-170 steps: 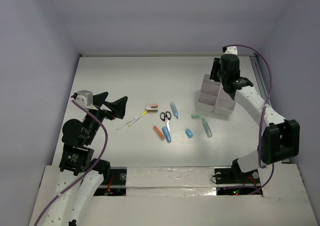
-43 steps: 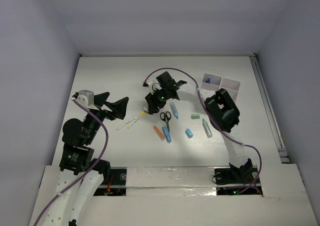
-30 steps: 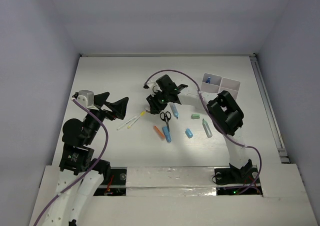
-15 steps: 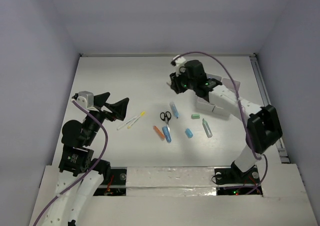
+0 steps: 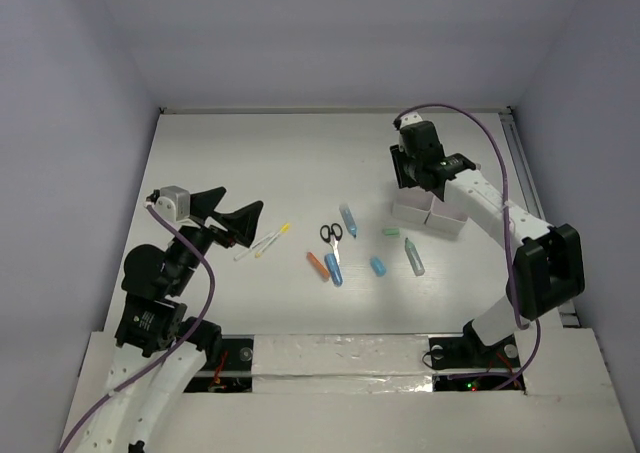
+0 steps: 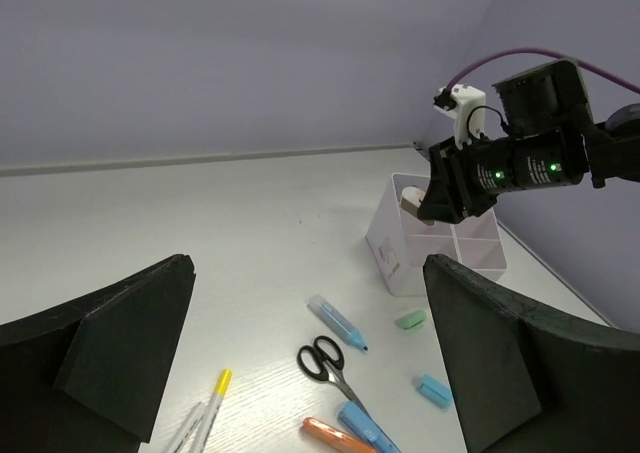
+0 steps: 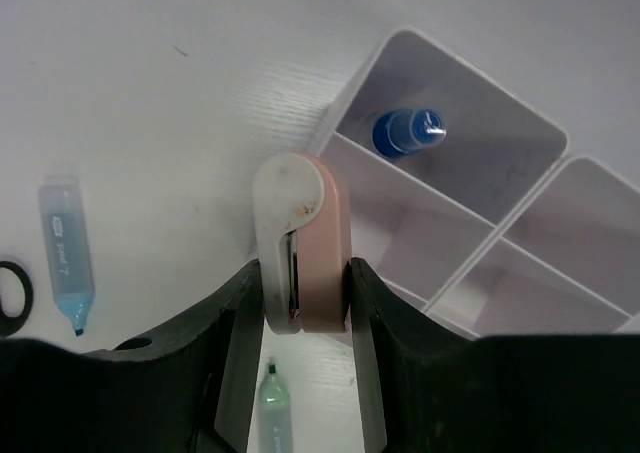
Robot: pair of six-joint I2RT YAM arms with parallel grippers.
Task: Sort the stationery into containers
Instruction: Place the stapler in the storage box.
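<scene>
I will next move my right gripper over the middle section of the containers beside the bottle's (image 7: 405, 218), lower it and let go, because the pink-beige piece (image 7: 305, 223) still hangs across the outer side of the containers.
My right gripper (image 5: 411, 169) is shut on the pink-beige piece (image 7: 305, 223) and holds it above the left edge of the white containers (image 5: 432, 214). In the right wrist view the gripper (image 7: 300, 278) hangs over a divider wall (image 7: 400, 213), and a blue-capped bottle (image 7: 404, 133) stands in the far compartment. Scissors (image 5: 331, 235), a blue marker (image 5: 348, 217), an orange marker (image 5: 318, 265), a thick blue marker (image 5: 333, 270), a mint eraser (image 5: 391, 232), a teal marker (image 5: 414, 257), a yellow-tipped pen and a white pen (image 5: 265, 240) lie on the table. My left gripper (image 5: 236, 219) is open and empty above the pens.
A small blue piece (image 5: 378, 267) lies between the thick blue marker and the teal marker. In the left wrist view the scissors (image 6: 330, 361) and blue marker (image 6: 338, 321) lie between my fingers (image 6: 110, 363). A rail (image 5: 520, 163) runs along the table's right edge.
My right gripper picked the pink-beige piece off the table left of the scissors and carried it right to the containers. My left gripper shifted slightly right.
</scene>
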